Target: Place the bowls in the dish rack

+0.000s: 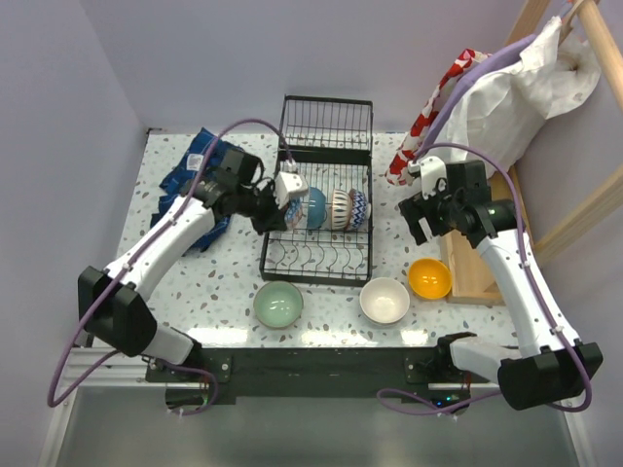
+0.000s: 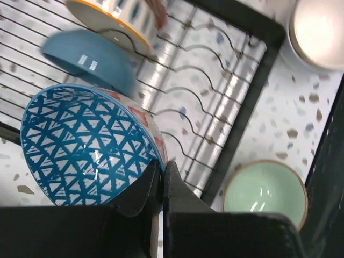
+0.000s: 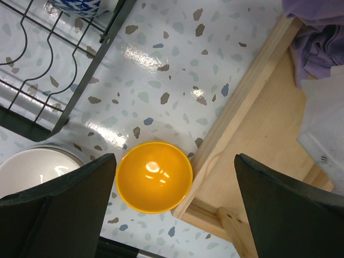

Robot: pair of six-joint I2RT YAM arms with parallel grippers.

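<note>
The racked bowls stand on edge, so my left gripper must next tilt sideways, go down to the slot [image 1: 296,216] beside the plain blue bowl and release the triangle-patterned bowl's rim there.
The black wire dish rack [image 1: 321,255] stands mid-table and holds a plain blue bowl [image 1: 314,207], a striped bowl [image 1: 339,207] and a blue-patterned bowl [image 1: 358,206] on edge. My left gripper [image 1: 275,199] is shut on the rim of a blue triangle-patterned bowl [image 2: 80,145] and holds it over the rack's left side [image 2: 236,118], beside the plain blue bowl [image 2: 91,62]. My right gripper [image 3: 174,204] is open and empty above a yellow bowl [image 3: 154,176]. A green bowl [image 1: 278,304] and a white bowl [image 1: 384,300] sit on the table in front of the rack.
A wooden tray [image 3: 258,134] lies right of the yellow bowl [image 1: 429,278], touching it. A blue bag [image 1: 195,170] lies at the back left. A white bag [image 1: 516,92] and a red-and-white cloth [image 1: 428,117] hang at the back right by a wooden frame [image 1: 584,214].
</note>
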